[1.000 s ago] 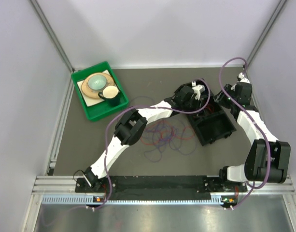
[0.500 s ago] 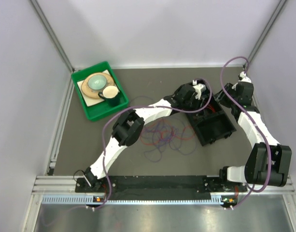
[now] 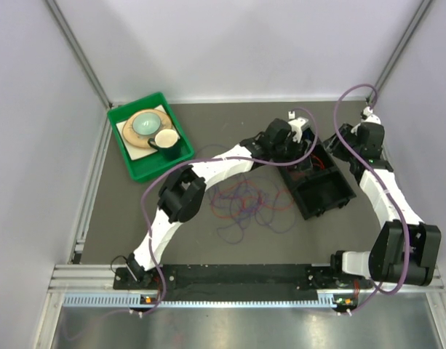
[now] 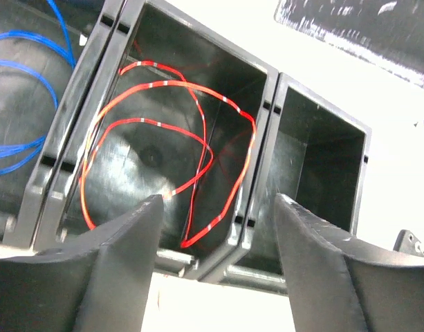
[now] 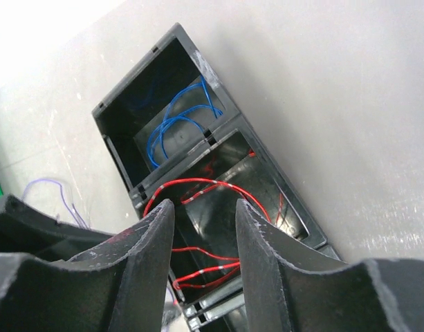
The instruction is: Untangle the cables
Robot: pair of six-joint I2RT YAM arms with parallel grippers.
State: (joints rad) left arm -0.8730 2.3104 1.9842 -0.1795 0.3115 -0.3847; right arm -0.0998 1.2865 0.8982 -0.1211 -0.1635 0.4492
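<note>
The left gripper moves back from the box [image 3: 328,190] and down onto the purple cables [image 3: 244,200] next, on the tangle's box side, where they lie crossed with red.
A loose tangle of red, blue and purple cables [image 3: 244,200] lies on the grey table mat, left of a black divided box [image 3: 328,190]. In the left wrist view, red cable loops [image 4: 163,145] lie in the box's middle compartment and a blue cable [image 4: 25,104] in the one beside it. My left gripper [image 4: 218,207] [image 3: 301,145] hovers over the box, open, nothing between its fingers. My right gripper [image 5: 205,207] [image 3: 340,145] hangs open above the box's far right side, also holding nothing. It looks down on the red cable [image 5: 212,187] and the blue cable [image 5: 177,124].
A green tray [image 3: 146,173] holding a plate, a bowl and a cup stands at the back left. A third compartment of the box [image 4: 315,166] holds nothing. Side walls close in the table left and right.
My left gripper has opened wider and shifted slightly toward the far end of the box, its elbow swinging left. The right arm has barely moved.
</note>
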